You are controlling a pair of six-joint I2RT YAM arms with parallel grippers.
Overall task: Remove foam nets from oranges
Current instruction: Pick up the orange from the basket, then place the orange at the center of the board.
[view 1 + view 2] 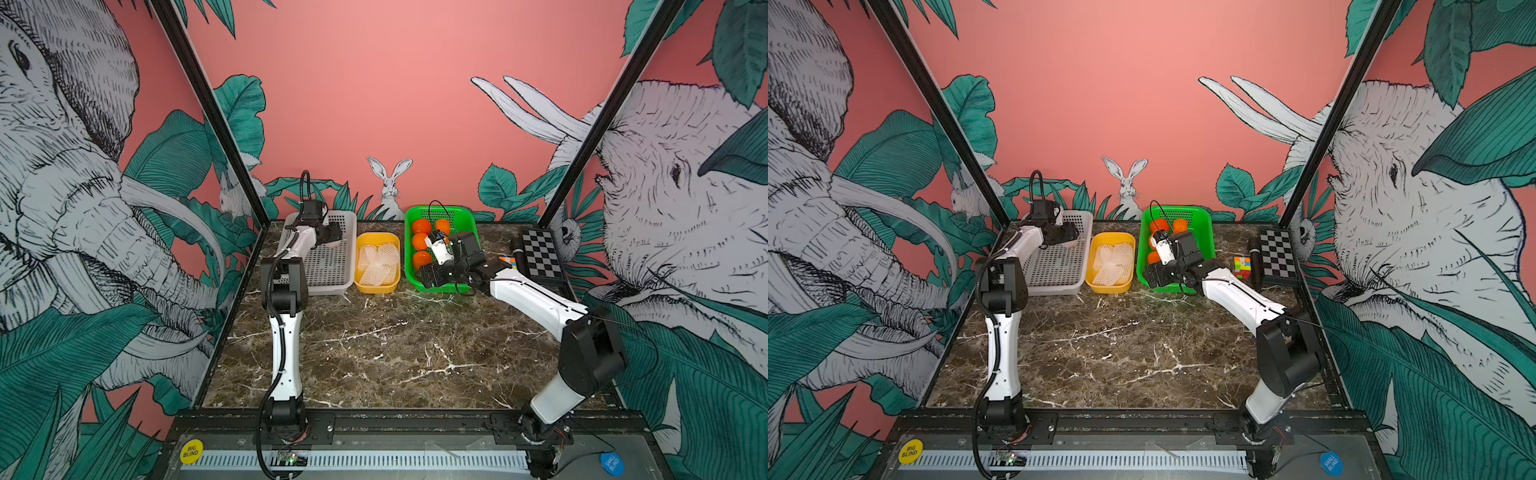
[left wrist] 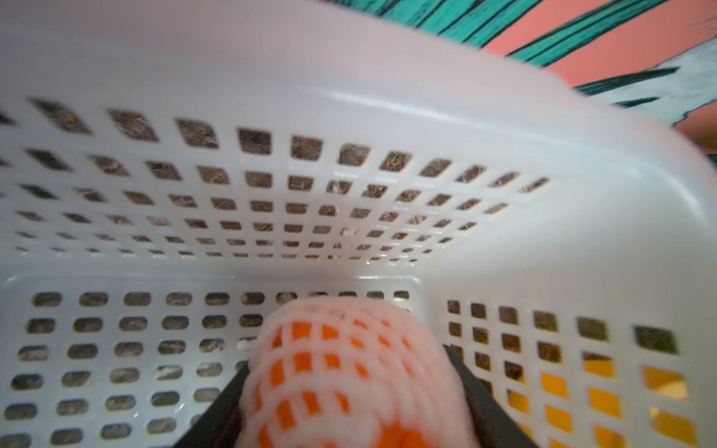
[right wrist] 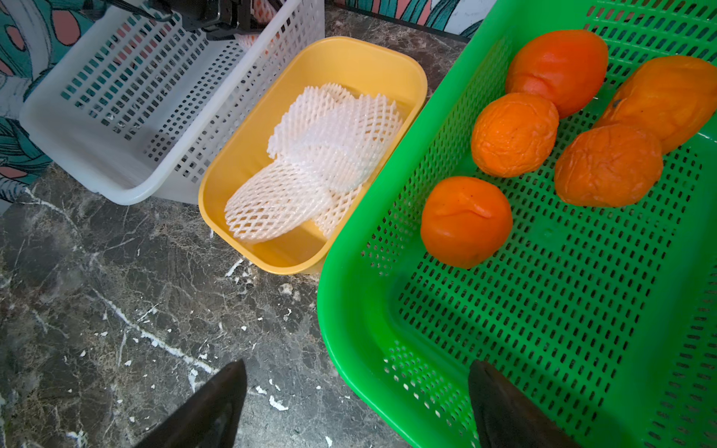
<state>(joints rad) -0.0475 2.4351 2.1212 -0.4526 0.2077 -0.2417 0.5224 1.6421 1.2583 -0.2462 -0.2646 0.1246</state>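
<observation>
The bare marble in front of the yellow tub is back from my left gripper, so it will next lift the orange, bring it back, lower it and let go.
My left gripper (image 2: 349,362) reaches down into the white perforated basket (image 2: 388,77) and is shut on an orange still wrapped in its foam net (image 2: 349,384); black fingers press on both sides of it. In a top view this gripper (image 1: 332,240) sits at the basket's far end. Several bare oranges (image 3: 465,221) lie in the green basket (image 3: 349,310). Several empty foam nets (image 3: 318,155) are piled in the yellow tub (image 3: 248,248). My right gripper (image 3: 357,366) hangs open and empty over the green basket's near corner (image 1: 426,277).
The white basket (image 1: 328,266), yellow tub (image 1: 376,288) and green basket (image 1: 440,210) stand in a row at the back of the marble table (image 1: 374,353). A puzzle cube (image 1: 1242,268), a black cylinder (image 1: 517,249) and a checkerboard (image 1: 540,253) lie at the back right.
</observation>
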